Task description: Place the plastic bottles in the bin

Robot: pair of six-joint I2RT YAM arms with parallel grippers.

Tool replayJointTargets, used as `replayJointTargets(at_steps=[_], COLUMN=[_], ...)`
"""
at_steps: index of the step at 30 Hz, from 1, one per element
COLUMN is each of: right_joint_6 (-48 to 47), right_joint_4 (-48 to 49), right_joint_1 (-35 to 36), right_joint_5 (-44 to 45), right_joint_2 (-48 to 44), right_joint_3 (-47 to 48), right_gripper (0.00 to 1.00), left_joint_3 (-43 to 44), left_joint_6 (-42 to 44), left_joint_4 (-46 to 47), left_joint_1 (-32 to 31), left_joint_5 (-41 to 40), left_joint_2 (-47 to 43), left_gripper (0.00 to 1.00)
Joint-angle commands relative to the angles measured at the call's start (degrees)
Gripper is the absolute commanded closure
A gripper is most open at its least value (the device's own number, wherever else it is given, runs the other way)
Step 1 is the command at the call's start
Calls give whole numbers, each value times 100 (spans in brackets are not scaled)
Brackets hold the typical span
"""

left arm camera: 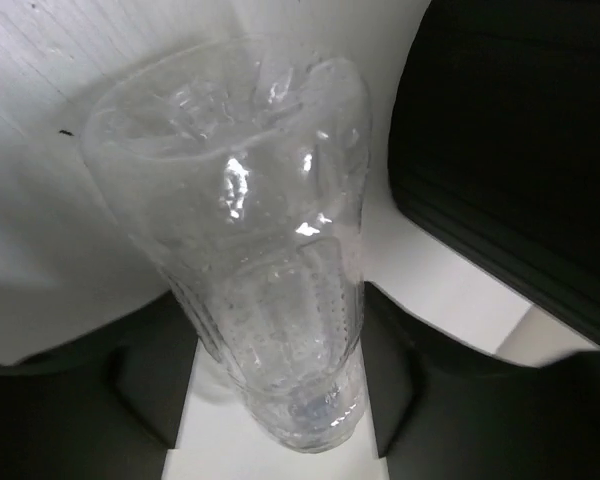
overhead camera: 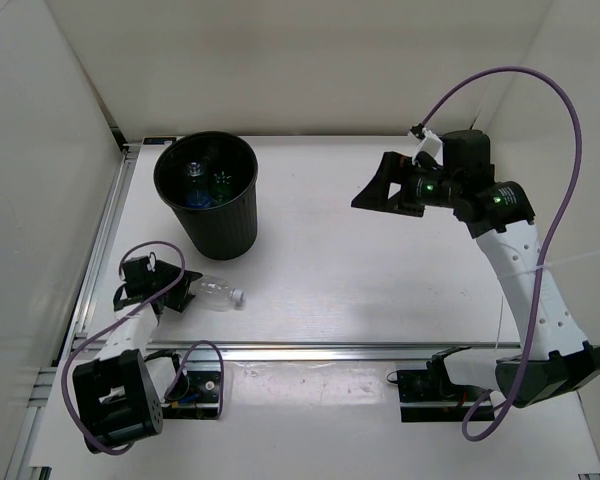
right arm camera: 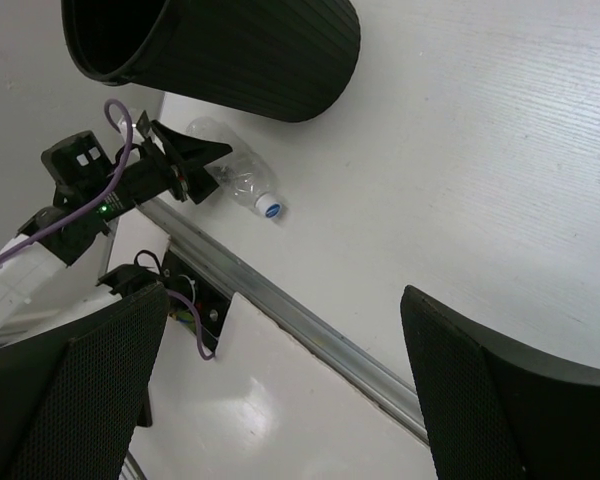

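My left gripper needs to go up and carry the bottle outward to release it over the bin's opening (overhead camera: 207, 170), because that is higher and farther outward than the gripper.
A plain clear plastic bottle (overhead camera: 216, 293) lies on its side on the white table just in front of the bin, its blue-topped cap pointing right. My left gripper (overhead camera: 180, 292) is shut around its middle; in the left wrist view the bottle (left arm camera: 270, 300) fills the gap and both black fingers (left arm camera: 155, 370) press its sides. The round black bin (overhead camera: 225, 232) stands upright at the back left. Inside it lie a green bottle (overhead camera: 222, 182) and a blue-labelled one (overhead camera: 197, 199). My right gripper (overhead camera: 375, 195) hangs open and empty high over the table's right half.
A metal rail (overhead camera: 380, 350) runs along the table's near edge, with the arm bases and purple cables in front of it. White walls close in the left, back and right. In the right wrist view the bin (right arm camera: 240, 50), the bottle (right arm camera: 242, 180) and the left gripper (right arm camera: 195, 160) show far below.
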Motion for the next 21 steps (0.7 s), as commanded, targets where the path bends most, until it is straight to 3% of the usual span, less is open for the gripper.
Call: replayJointTargets(at_steps=[1,4,7,9,11,12,13,15,16,21], right_joint_6=[-96,-96,-96,-96,-96,-96,-96,-96,-96,-96], right_joint_4=[-142,-143,-143,-143,-143,-143,-143,-143,-143,24], right_joint_1=[-31,-31,-83,-83,-144,-145,-145,-206,-206,-268], right_joint_5=[-231,-231,-231,-231,-169,-169,-169,-169,-117,-230], right_joint_2=[17,17,17,17,17,17,17,-35,-36,-36], right_joint_3=[4,4,-49,-49,-49,-110,-110,-224,-225,-436], right_gripper=[0,0,0,0,0,0,0,0,0,0], left_joint_3=[-224,-330,-391,-181,494,871,1840,2655,3511,5731], left_joint_6=[13,13,-161,-215,-163,-41,74,347,452,1077], left_joint_4=[262,262,36,-570,-1926,-2475,-2941,-3653,-3901,-4607], left_joint_1=[-26,-26,-26,-26,-26,35,36,36,36,36], left_joint_5=[32,339,900,1069,868,484,219,-220,-292,-494], left_joint_2=[-18,-264,-650,-1122,-1519,-1704,-1967,-2057,-1918,-1057], left_gripper=[38,64,78,78,81,87,89,89,89,89])
